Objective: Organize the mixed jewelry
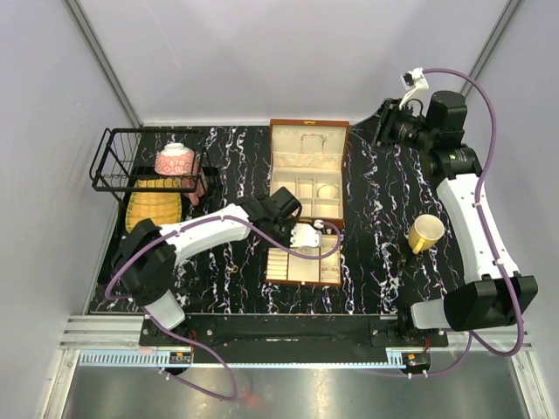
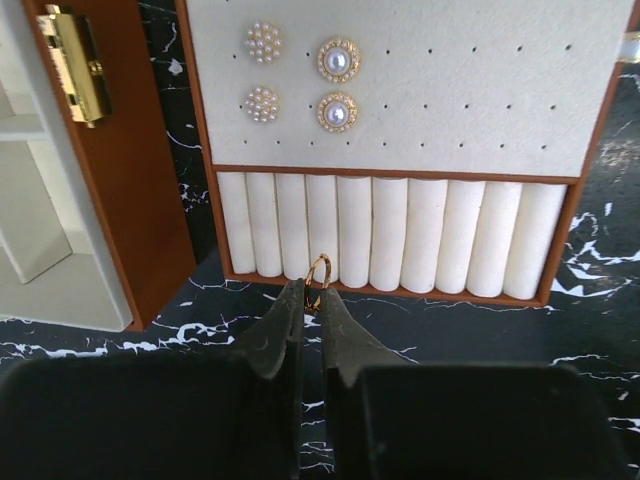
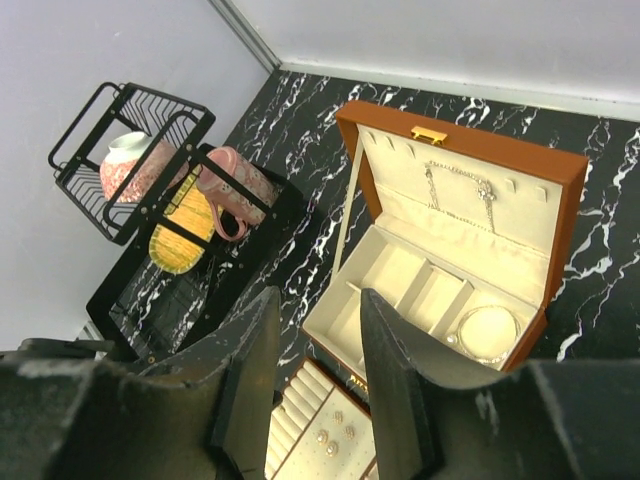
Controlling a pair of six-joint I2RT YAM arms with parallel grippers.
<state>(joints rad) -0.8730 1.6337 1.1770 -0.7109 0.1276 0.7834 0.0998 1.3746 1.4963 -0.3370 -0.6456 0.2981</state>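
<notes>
Next, my left gripper brings the upright ring down into the empty groove between the white rolls and releases. The groove lies below the gripper, toward the pearl earrings.
My left gripper (image 2: 311,300) is shut on a small gold ring (image 2: 318,275), holding it upright at the near edge of the white ring rolls (image 2: 400,235) of the removable tray (image 1: 336,278). Several pearl earrings (image 2: 337,62) are pinned in the tray's pad. The open brown box (image 1: 307,131) stands behind the tray. It holds a pale bangle (image 3: 487,332) in its right compartment and a fine chain (image 3: 455,180) hanging in the lid. My right gripper (image 3: 318,298) is open and empty, raised high at the back right (image 1: 384,122), looking down at the box.
A yellow cup (image 1: 425,233) stands on the black marble to the right of the tray. A black wire rack (image 1: 144,161) at the back left holds a pink patterned bowl (image 1: 175,159), with a yellow mat (image 1: 153,201) and a pink mug (image 3: 235,185) beside it.
</notes>
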